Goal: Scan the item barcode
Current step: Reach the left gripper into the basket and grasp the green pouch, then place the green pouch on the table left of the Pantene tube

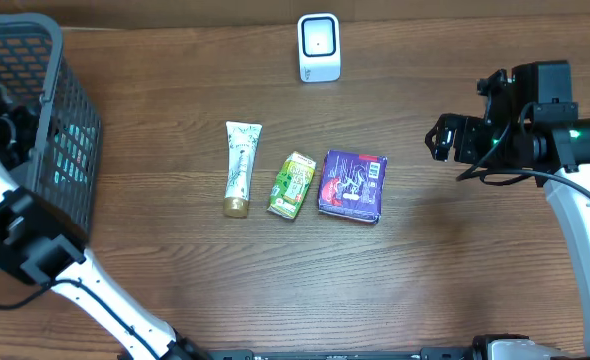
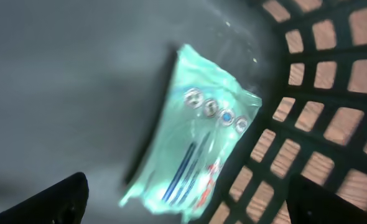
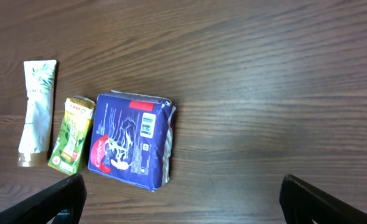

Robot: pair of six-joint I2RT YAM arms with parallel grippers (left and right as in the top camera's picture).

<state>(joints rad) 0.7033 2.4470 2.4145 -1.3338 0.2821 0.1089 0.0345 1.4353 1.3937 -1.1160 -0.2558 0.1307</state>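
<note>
The left gripper moves down deeper into the basket next and closes on the teal packet's striped end (image 2: 181, 175), since that lies below its open fingers.
A white barcode scanner (image 1: 318, 47) stands at the back middle of the table. A white tube (image 1: 240, 167), a green pouch (image 1: 292, 185) and a purple pack (image 1: 352, 184) lie in a row on the wood. The purple pack (image 3: 131, 139) shows a small white barcode label on top. My right gripper (image 3: 182, 183) hangs open above bare wood to the pack's right, holding nothing. My left gripper (image 2: 186, 186) is open inside the basket, over a blurred teal packet (image 2: 199, 130) that lies against the mesh wall. Nothing sits between its fingers.
The dark mesh basket (image 1: 37, 60) stands at the table's far left, with the left arm (image 1: 35, 250) reaching up into it. The right arm (image 1: 575, 190) comes in along the right edge. Bare wood lies between the row of items and the right gripper (image 1: 443, 138).
</note>
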